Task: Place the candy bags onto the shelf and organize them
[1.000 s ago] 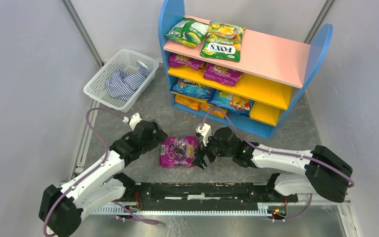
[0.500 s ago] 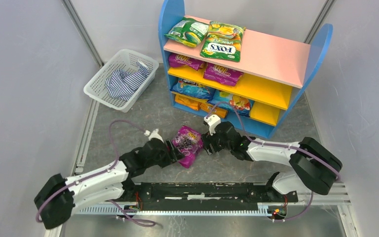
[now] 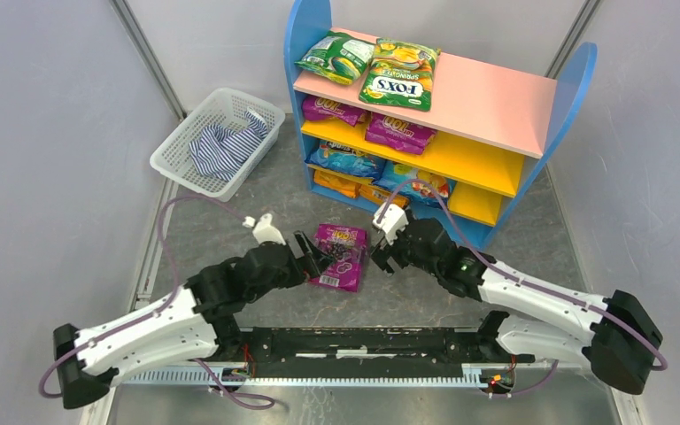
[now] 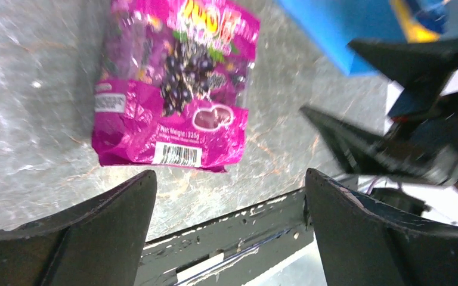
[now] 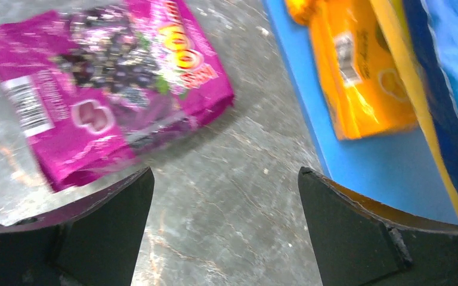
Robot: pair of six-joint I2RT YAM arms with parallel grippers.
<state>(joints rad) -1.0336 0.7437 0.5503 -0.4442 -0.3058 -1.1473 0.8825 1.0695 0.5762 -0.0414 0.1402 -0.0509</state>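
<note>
My right gripper will next move back and down, then turn onto the purple candy bag's near barcode end [image 3: 336, 281] [image 5: 36, 117].
A purple candy bag [image 3: 342, 257] lies flat on the grey table in front of the shelf [image 3: 487, 99]. My left gripper [image 3: 316, 255] is open and empty at the bag's left edge; in the left wrist view [image 4: 229, 174] the bag [image 4: 173, 89] lies just beyond the fingertips. My right gripper [image 3: 379, 258] is open and empty at the bag's right edge; in the right wrist view [image 5: 225, 173] the bag [image 5: 107, 83] lies up and left of the jaws. A green bag [image 3: 336, 55] and the FOX'S bag [image 3: 398, 75] lie on the pink top board. Purple bags [image 3: 398, 131] lie on the yellow board.
Blue bags [image 3: 347, 159] and orange bags [image 3: 343, 184] fill the lower left of the shelf; an orange one [image 5: 358, 77] shows on the blue base [image 5: 364, 161]. A white mesh basket [image 3: 177, 164] with a striped cloth [image 3: 226, 146] stands at the back left.
The purple bag has made about a quarter turn and shifted slightly toward the shelf, and lies flat. Both grippers stand open on either side.
</note>
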